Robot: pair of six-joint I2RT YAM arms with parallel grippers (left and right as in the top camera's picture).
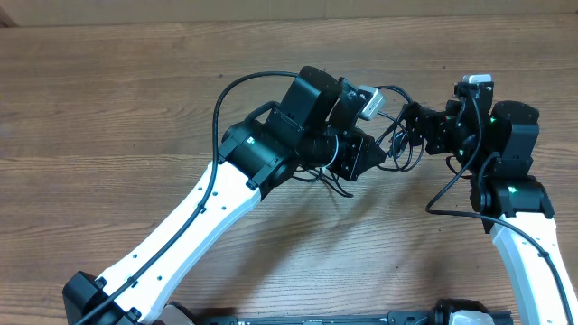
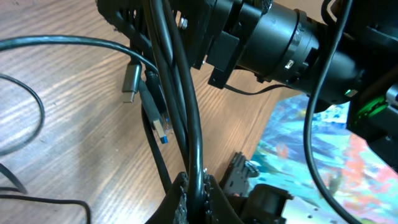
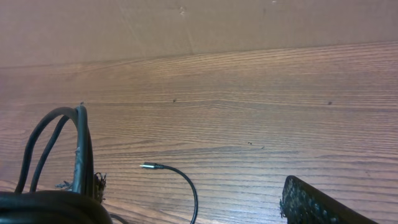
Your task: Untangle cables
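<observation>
The robot's left gripper will next pull the cable to the tabletop under the robot's arm, to the gripper's left in the overhead view, away from the close right gripper, and let go.
The cables (image 1: 403, 144) are thin black cords tangled between my two grippers at mid-table. My left gripper (image 2: 196, 198) is shut on a bundle of black cables (image 2: 191, 118) that rises steeply from its jaws. Beside that bundle hang a silver plug (image 2: 129, 82) and a blue-tipped plug (image 2: 163, 130). In the overhead view the left gripper (image 1: 379, 155) points right into the tangle. My right gripper (image 3: 193, 186) is open, and a loose cable end with a small plug (image 3: 149, 165) lies on the wood between its fingers (image 3: 311, 200). A cable loop (image 3: 56, 134) arches at its left. The right gripper (image 1: 414, 120) faces the tangle from the right.
The wooden table (image 1: 108, 108) extends all round. The thicker black cord (image 1: 230, 90) of the left arm loops above it, and the right arm's cord (image 1: 447, 194) hangs at its side. The right arm's black body (image 2: 292, 43) sits close above the left gripper.
</observation>
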